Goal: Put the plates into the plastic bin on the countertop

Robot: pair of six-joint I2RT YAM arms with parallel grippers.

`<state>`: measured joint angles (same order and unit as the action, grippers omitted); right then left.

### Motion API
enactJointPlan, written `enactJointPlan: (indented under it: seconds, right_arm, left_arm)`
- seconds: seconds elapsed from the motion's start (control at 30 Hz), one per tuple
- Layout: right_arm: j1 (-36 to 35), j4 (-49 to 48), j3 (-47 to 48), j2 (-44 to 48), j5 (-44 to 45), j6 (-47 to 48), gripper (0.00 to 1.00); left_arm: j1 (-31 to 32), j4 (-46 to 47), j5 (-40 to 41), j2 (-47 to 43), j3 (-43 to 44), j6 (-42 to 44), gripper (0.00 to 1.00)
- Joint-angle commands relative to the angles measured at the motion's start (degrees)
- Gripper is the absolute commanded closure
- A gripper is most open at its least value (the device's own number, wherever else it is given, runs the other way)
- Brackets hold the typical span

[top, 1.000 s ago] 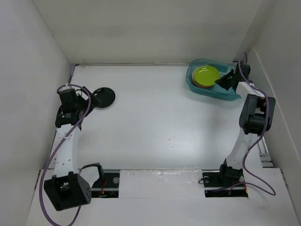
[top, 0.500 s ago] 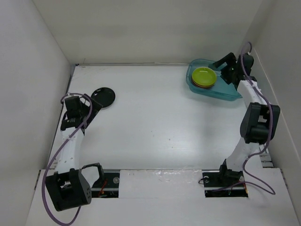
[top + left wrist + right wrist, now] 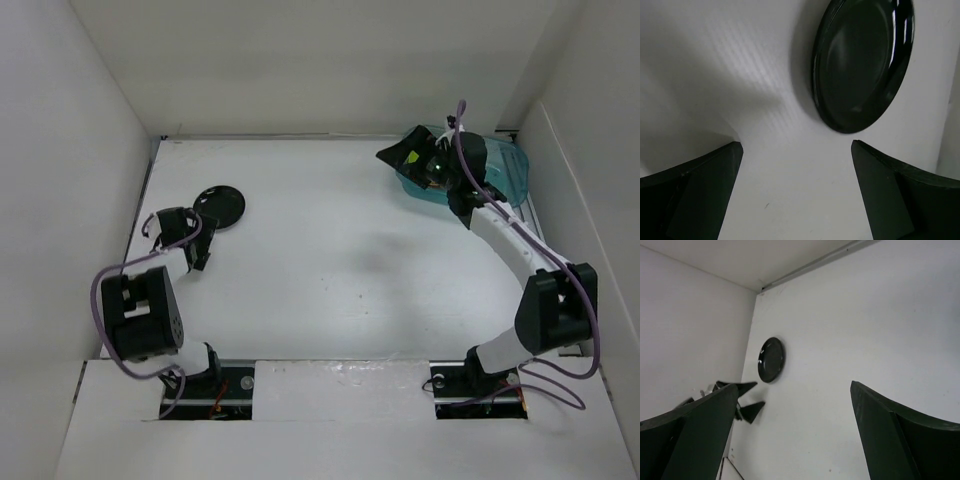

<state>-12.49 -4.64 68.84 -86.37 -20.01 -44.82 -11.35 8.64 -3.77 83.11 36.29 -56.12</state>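
Observation:
My left gripper moves outward around the plate's near rim and closes next, as the black plate lies outward of it and bare countertop is between its fingers.
One black plate (image 3: 220, 205) lies flat on the white countertop (image 3: 330, 260) at the far left. My left gripper (image 3: 195, 238) stands open just short of it. In the left wrist view the plate (image 3: 862, 65) is ahead and to the right of the gripper (image 3: 796, 145), with only bare countertop between the jaws. The teal plastic bin (image 3: 505, 170) sits at the far right. My right gripper (image 3: 418, 170) hovers open over its left end and hides the plates inside. The right wrist view looks across past the gripper (image 3: 794, 386) to the black plate (image 3: 771, 360).
White walls close in the countertop on the left (image 3: 90, 150), back and right; the black plate lies close to the left wall. The left arm reaches out from its base (image 3: 140, 320) over the countertop. The left gripper (image 3: 742, 397) shows small in the right wrist view.
The right gripper opened, rose from the lime green plate in the bin and swung left over the bin's left end. The left arm's elbow swung down and toward the back, and the gripper dropped low beside the black plate.

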Motion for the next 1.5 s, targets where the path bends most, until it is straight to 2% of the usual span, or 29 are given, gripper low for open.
enactJointPlan:
  seconds: [0.0, 0.07, 0.27, 0.3, 0.33, 0.4, 0.43, 0.5, 0.53, 0.57, 0.73, 0.87, 1.0, 1.03, 1.13, 1.27, 1.33, 1.47]
  right_arm:
    - [-2.09, -5.11, -0.55, 1.47, -2.93, -0.8, 0.0]
    - [-2.8, -5.11, -1.95, 1.47, -2.93, -0.8, 0.0]
    - [-2.89, -7.92, -4.94, 3.13, -3.98, -2.47, 0.01]
    - [-2.89, -7.92, -4.94, 3.92, -3.98, -2.47, 0.01]
    - [-2.37, -7.92, -5.46, 3.93, -4.51, -2.47, 0.01]
    - [-1.05, -8.45, -6.17, 5.94, -5.13, -3.69, 0.01]
    - [-0.52, -8.45, -6.17, 6.47, -6.0, -3.7, 0.01]
    - [0.27, -8.45, -6.69, 7.52, -6.8, -3.7, 0.01]
    - [1.14, -8.45, -6.7, 8.75, -7.49, -3.7, 0.01]
    - [1.15, -8.45, -7.31, 9.28, -7.5, -3.7, 0.01]
    - [3.09, -8.45, -7.23, 10.61, -10.13, -3.18, 0.02]
    - [-0.16, -9.24, -3.81, 6.58, -14.18, 2.78, 0.02]
    - [-2.8, -6.25, 0.94, -0.28, -16.8, 7.27, 0.04]
    - [-2.8, -6.25, 1.47, -1.6, -17.69, 7.98, 0.04]
    - [-3.5, -5.64, 2.62, -4.94, -16.91, 10.45, 0.05]
    - [-3.5, -5.64, 1.39, -5.57, -9.45, 12.03, 0.05]
    - [-3.5, -5.64, 0.6, -6.79, -9.43, 13.35, 0.05]
    - [-2.98, -5.64, 0.6, -8.9, -10.57, 13.35, 0.06]
  left_arm:
    - [0.45, 1.39, 2.36, 9.42, 4.89, -4.16, 0.06]
    - [2.38, -2.39, 5.69, 11.53, 8.34, -4.88, 0.09]
    - [2.39, -10.22, 7.64, 16.64, 16.96, -7.08, 0.32]
    - [2.39, -10.84, 8.33, 17.25, 17.49, -7.08, 0.45]
    - [2.39, -11.54, 8.34, 17.26, 17.5, -7.08, 0.51]
    - [2.39, -12.24, 8.86, 17.87, 18.81, -7.08, 0.55]
    - [2.39, -12.25, 8.87, 18.4, 19.6, -7.08, 0.65]
    - [2.39, -13.04, 8.87, 19.1, 20.56, -7.08, 0.76]
    - [2.39, -13.82, 8.87, 19.98, 21.09, -7.08, 0.93]
    - [2.39, -14.44, 8.87, 20.59, 21.8, -6.03, 1.0]
    - [2.39, -15.15, 3.78, 24.02, 26.81, -1.19, 1.0]
    - [6.24, -8.74, -2.03, 18.24, 25.32, 2.58, 1.0]
    - [16.08, -16.52, 1.99, 12.53, 32.6, 10.05, 1.0]
    - [20.36, -17.86, 2.8, 12.51, 34.0, 11.19, 1.0]
    - [25.05, -19.72, 2.8, 9.89, 35.86, 12.79, 1.0]
    - [30.06, -19.19, 0.0, 6.9, 35.86, 12.79, 1.0]
    - [31.12, -18.14, -1.68, 5.57, 35.25, 13.4, 1.0]
    - [31.13, -13.68, -10.54, 3.73, 34.73, 14.02, 1.0]
